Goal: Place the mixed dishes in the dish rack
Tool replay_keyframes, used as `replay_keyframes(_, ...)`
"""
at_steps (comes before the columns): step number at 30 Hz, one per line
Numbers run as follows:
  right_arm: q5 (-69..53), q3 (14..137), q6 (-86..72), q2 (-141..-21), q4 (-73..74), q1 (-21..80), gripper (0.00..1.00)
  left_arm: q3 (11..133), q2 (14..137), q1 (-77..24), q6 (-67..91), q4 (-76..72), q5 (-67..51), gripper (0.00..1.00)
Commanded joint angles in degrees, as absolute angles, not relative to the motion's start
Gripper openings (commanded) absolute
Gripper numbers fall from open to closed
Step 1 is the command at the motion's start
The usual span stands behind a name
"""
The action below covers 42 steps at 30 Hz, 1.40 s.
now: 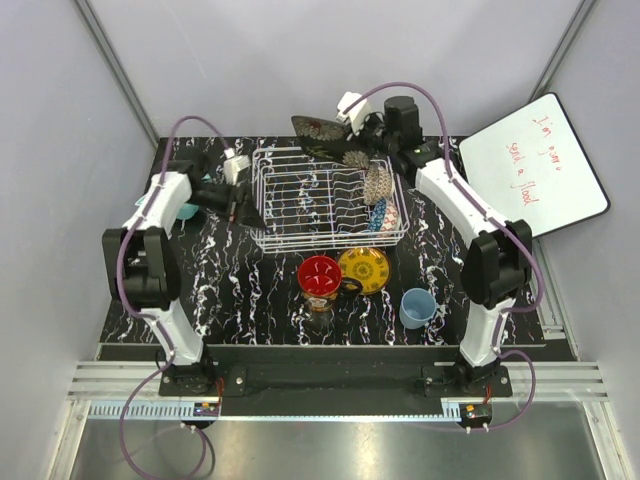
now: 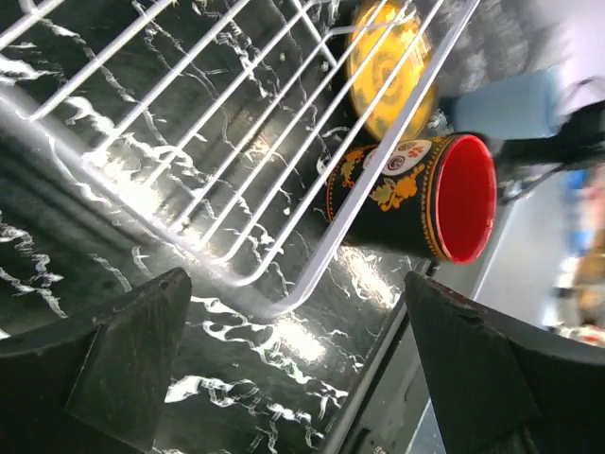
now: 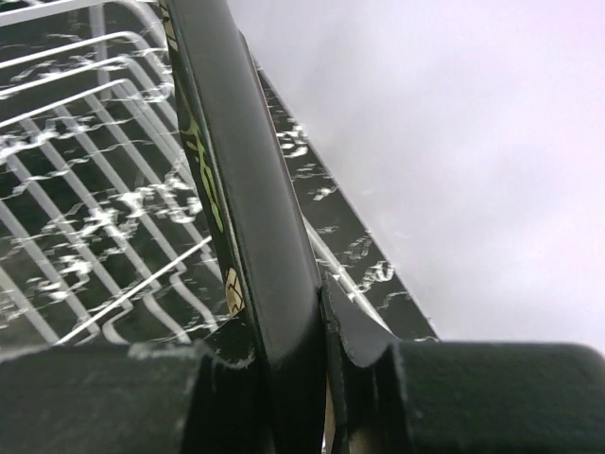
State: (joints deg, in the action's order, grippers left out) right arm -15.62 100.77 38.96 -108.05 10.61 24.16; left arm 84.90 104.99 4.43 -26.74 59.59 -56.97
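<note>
My right gripper should shift right in the top view, lower the plate into the rack's back wires by the brown-mesh bowl [image 1: 376, 183] and release it, because those wires stand empty.
The square dark floral plate [image 1: 318, 130] hangs tilted over the back edge of the white wire dish rack [image 1: 300, 205]. My right gripper [image 1: 352, 124] is shut on its rim. In the right wrist view the plate [image 3: 248, 189] stands edge-on between the fingers of that gripper [image 3: 317, 378], with the rack [image 3: 76, 199] below it. A brown-mesh bowl [image 1: 376, 183] and a blue patterned bowl [image 1: 378, 215] stand in the rack's right end. My left gripper [image 1: 240, 205] is open and empty at the rack's left side. The yellow plate [image 1: 364, 268], dark mug [image 1: 320, 312] and light-blue cup [image 1: 418, 307] sit in front of the rack.
A teal bowl lies by the left arm. A whiteboard [image 1: 535, 165] with red writing leans at the back right. Through the rack wires [image 2: 284, 142] the left wrist view shows the dark mug [image 2: 444, 199], yellow plate [image 2: 392, 66] and cup [image 2: 506, 102].
</note>
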Motion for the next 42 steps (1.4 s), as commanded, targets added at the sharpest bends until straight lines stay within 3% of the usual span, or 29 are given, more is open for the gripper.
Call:
replay_keyframes(1,-19.94,110.12,37.18,-107.92,-3.86,19.17,0.0,89.2,98.61,0.26,-8.63,47.12,-41.14,0.99)
replay_keyframes(15,-40.59,118.47,30.5,-116.37,-4.31,11.61,0.0,89.21,102.39,0.26,-0.18,41.14,-30.77,0.99)
replay_keyframes(23,-42.36,117.25,28.39,-117.95,-5.71,10.46,0.0,90.0,110.02,-4.74,-3.6,40.61,-22.15,0.99)
replay_keyframes(30,-43.33,116.9,27.69,-118.74,-7.11,9.58,0.0,93.08,113.9,-5.8,-2.63,40.61,-23.2,0.99)
replay_keyframes(42,-45.44,115.05,27.77,-120.58,-9.23,8.88,0.0,94.83,118.92,-5.89,-22.31,44.64,-25.66,0.99)
